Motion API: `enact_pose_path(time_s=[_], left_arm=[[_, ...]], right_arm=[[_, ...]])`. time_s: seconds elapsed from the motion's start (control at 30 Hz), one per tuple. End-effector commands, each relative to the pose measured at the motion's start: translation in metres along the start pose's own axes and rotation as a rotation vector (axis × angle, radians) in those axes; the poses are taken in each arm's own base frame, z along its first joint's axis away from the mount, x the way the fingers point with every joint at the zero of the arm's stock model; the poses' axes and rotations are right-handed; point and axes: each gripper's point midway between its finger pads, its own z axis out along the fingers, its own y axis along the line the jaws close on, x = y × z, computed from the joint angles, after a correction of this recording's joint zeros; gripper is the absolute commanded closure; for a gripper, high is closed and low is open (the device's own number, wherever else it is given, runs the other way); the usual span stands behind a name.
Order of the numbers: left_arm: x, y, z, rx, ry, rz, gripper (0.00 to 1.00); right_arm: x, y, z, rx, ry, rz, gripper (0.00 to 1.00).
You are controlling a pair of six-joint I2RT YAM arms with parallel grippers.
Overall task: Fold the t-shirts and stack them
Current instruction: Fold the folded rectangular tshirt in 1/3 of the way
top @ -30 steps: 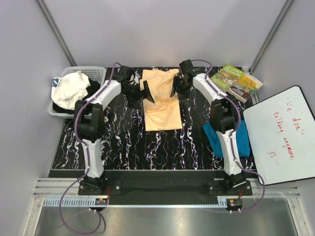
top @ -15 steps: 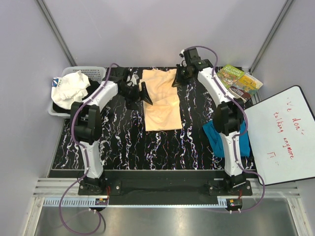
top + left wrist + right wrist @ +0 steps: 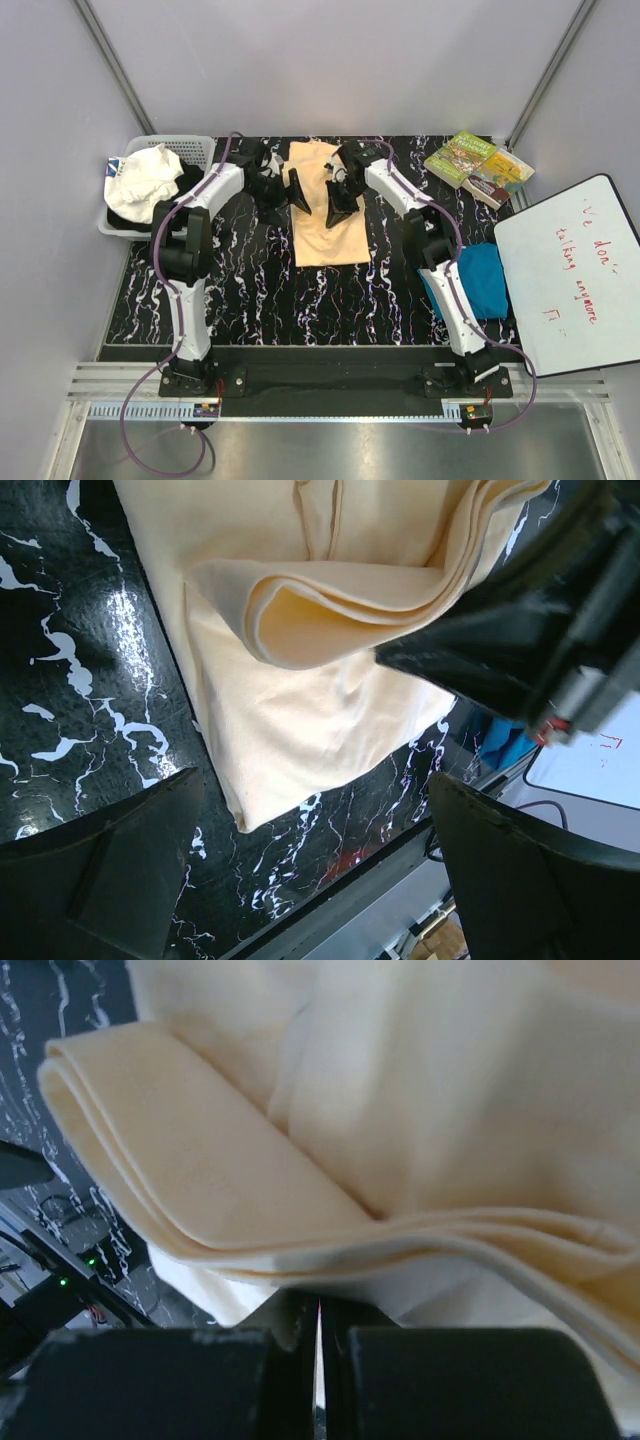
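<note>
My left gripper needs to move back and down next, onto the peach-yellow t-shirt's near corner on the basket's side (image 3: 298, 262) (image 3: 243, 822), because that corner is below it, closer to my base.
The peach-yellow t-shirt (image 3: 328, 235) lies partly folded at the middle back of the black marbled table (image 3: 260, 290). My right gripper (image 3: 336, 208) is over its upper middle, shut on a folded edge of the shirt (image 3: 250, 1190), whose stacked layers bulge just past the fingertips (image 3: 300, 1310). My left gripper (image 3: 296, 192) hovers at the shirt's left edge, open with nothing in it. In the left wrist view the shirt (image 3: 320, 710) shows a lifted fold running toward the right gripper. The teal-blue t-shirt (image 3: 482, 282) lies bunched at the right, partly under the right arm.
A white basket (image 3: 190, 143) with a crumpled white cloth (image 3: 145, 180) stands at the back left. Books (image 3: 478, 165) lie at the back right corner. A whiteboard (image 3: 570, 275) with red writing leans off the table's right side.
My right gripper closed at the shirt's far right edge, then came forward and left over the shirt, drawing cloth with it. The right arm swung left over the teal shirt. The left gripper hardly moved.
</note>
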Motion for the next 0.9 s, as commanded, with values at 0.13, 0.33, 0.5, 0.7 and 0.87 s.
enact_pose_path(time_s=[0.13, 0.33, 0.5, 0.7, 0.87], left_arm=[[0.008, 0.008, -0.007, -0.041, -0.012, -0.016, 0.01], [0.018, 0.017, -0.008, -0.077, -0.002, -0.021, 0.01], [0.021, 0.018, -0.013, -0.090, -0.012, -0.006, 0.01], [0.042, 0.020, 0.000, -0.005, -0.008, -0.057, 0.01], [0.067, 0.034, 0.016, -0.003, 0.014, -0.109, 0.01]], right_arm=[[-0.065, -0.004, -0.009, -0.041, -0.172, 0.049, 1.00], [-0.095, -0.024, -0.010, -0.077, -0.267, 0.154, 1.00], [-0.088, -0.034, -0.020, -0.036, -0.263, 0.135, 1.00], [-0.071, -0.011, -0.132, 0.119, -0.437, 0.048, 0.64], [-0.010, -0.026, -0.140, 0.110, -0.374, 0.172, 0.47]])
